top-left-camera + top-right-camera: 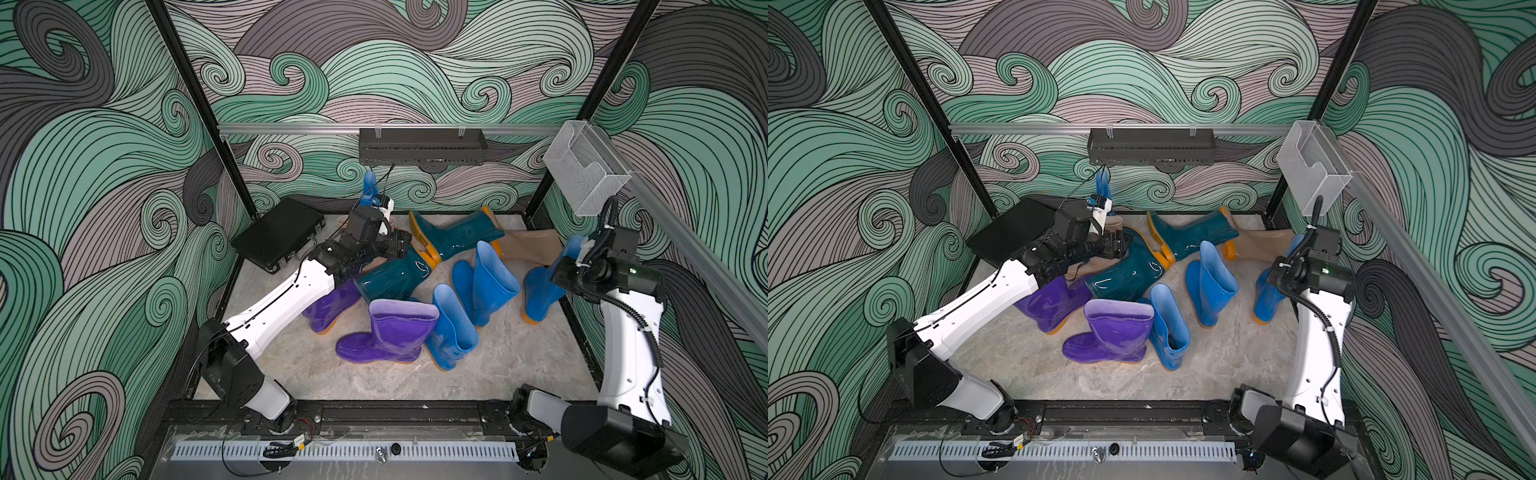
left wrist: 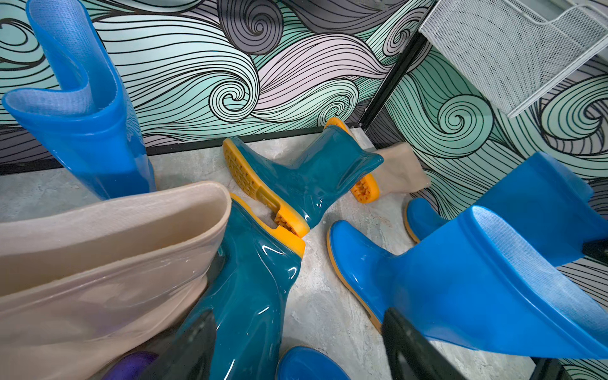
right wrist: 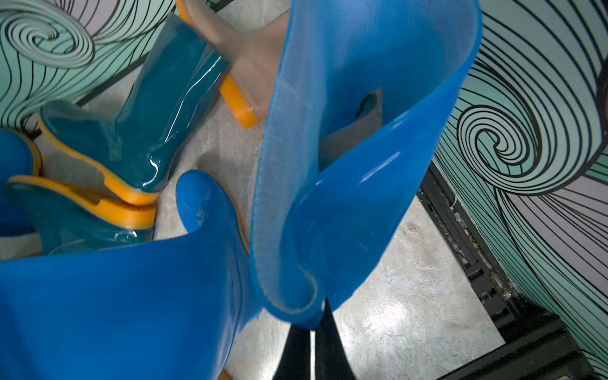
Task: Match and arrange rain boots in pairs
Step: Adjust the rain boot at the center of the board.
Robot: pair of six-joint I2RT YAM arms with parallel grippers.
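The robot's right hand will next take the held blue boot toward the nearest standing blue one and let it go upright on the bare floor alongside (image 1: 515, 310), because their colours match.
Rain boots lie jumbled on the floor. In both top views a purple boot (image 1: 386, 332) stands upright at the front and another purple boot (image 1: 332, 309) lies under my left arm. Two dark teal boots (image 1: 395, 278) (image 1: 453, 237) lie on their sides. My left gripper (image 1: 401, 245) (image 2: 296, 316) hangs open over the nearer teal boot (image 2: 250, 296), beside a beige boot (image 2: 108, 250). My right gripper (image 3: 312, 329) is shut on the shaft rim of a blue boot (image 3: 362, 164) (image 1: 540, 291) at the right. Several other blue boots (image 1: 486, 282) (image 1: 453, 328) (image 1: 369, 187) stand around.
A flat black case (image 1: 278, 237) leans in the back left corner. A second beige boot (image 1: 532, 245) lies against the back right corner. A black wire basket (image 1: 422, 145) hangs on the back rail and a white mesh one (image 1: 586, 166) on the right rail.
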